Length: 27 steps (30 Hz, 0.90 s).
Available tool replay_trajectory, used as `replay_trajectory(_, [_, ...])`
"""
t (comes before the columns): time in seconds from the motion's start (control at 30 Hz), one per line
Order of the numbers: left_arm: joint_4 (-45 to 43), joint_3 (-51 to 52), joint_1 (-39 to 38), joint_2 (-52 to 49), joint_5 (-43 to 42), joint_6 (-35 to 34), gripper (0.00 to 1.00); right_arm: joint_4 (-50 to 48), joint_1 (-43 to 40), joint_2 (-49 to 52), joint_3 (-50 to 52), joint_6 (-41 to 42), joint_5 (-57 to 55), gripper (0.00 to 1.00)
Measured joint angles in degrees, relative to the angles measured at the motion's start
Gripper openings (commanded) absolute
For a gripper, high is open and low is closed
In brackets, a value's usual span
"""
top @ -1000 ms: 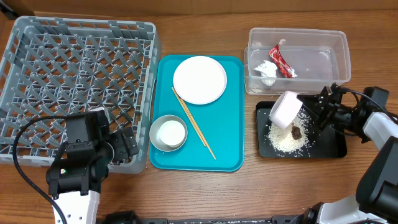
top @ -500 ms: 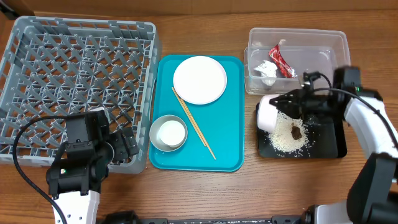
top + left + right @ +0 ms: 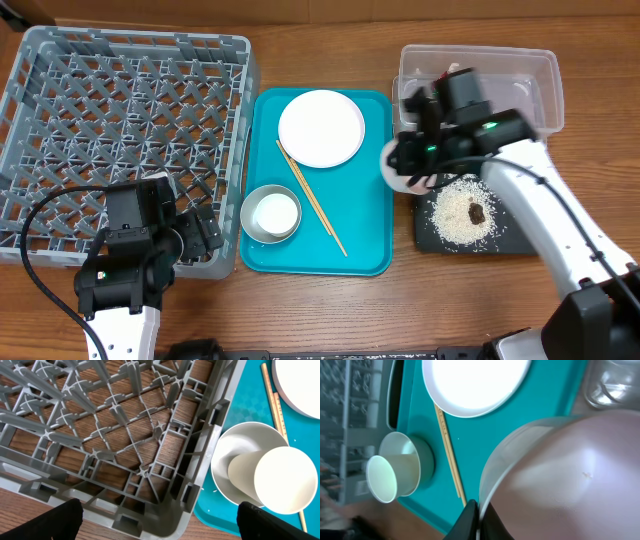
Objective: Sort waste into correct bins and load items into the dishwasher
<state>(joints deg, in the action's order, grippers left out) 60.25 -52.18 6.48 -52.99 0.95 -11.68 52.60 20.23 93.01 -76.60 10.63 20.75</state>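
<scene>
The teal tray is bare beside the chopsticks, so my right gripper needs to carry the small white dish (image 3: 397, 172) toward them, lower it there and release its rim.
My right gripper (image 3: 418, 158) is shut on the rim of the small white dish (image 3: 397, 172) and holds it over the right edge of the teal tray; in the right wrist view its fingertips (image 3: 476, 514) pinch the dish (image 3: 560, 475). The large white plate (image 3: 321, 128), chopsticks (image 3: 311, 198) and the grey metal bowl (image 3: 252, 228) with the white cup (image 3: 275, 213) in it lie on the tray. Rice (image 3: 455, 222) and the brown lump (image 3: 476, 211) lie in the black tray (image 3: 525, 238). My left gripper (image 3: 200, 240) is open at the rack's (image 3: 120, 130) front right corner, also in the left wrist view (image 3: 160, 527).
The clear tub (image 3: 525, 85) stands behind the black tray; my right arm hides most of what is in it. The teal tray (image 3: 365, 220) lies between the rack and the bins. The bowl (image 3: 232, 455) and cup (image 3: 280, 480) sit just right of the rack wall.
My right arm has carried the small white dish leftward, from above the black tray to the teal tray's right edge. The left arm has not moved.
</scene>
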Motion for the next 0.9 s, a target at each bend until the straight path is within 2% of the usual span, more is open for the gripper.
replay_trajectory(0.17, [0.00, 0.00, 0.00, 0.00, 0.00, 0.00, 1.00, -4.66, 9.25, 4.11, 0.00, -1.36, -7.39, 0.04])
replay_trajectory(0.47, [0.00, 0.00, 0.00, -0.02, 0.00, 0.00, 1.00, -7.21, 16.33, 13.60, 0.00, -3.93, -11.13, 0.05])
replay_trajectory(0.7, [0.00, 0.00, 0.00, -0.02, 0.00, 0.00, 1.00, -4.83, 17.31, 14.01, -0.28, -4.42, -11.74, 0.30])
replay_trajectory(0.9, [0.00, 0.00, 0.00, -0.02, 0.00, 0.00, 1.00, 5.09, 17.31, 14.47, -8.85, -4.50, -10.05, 0.41])
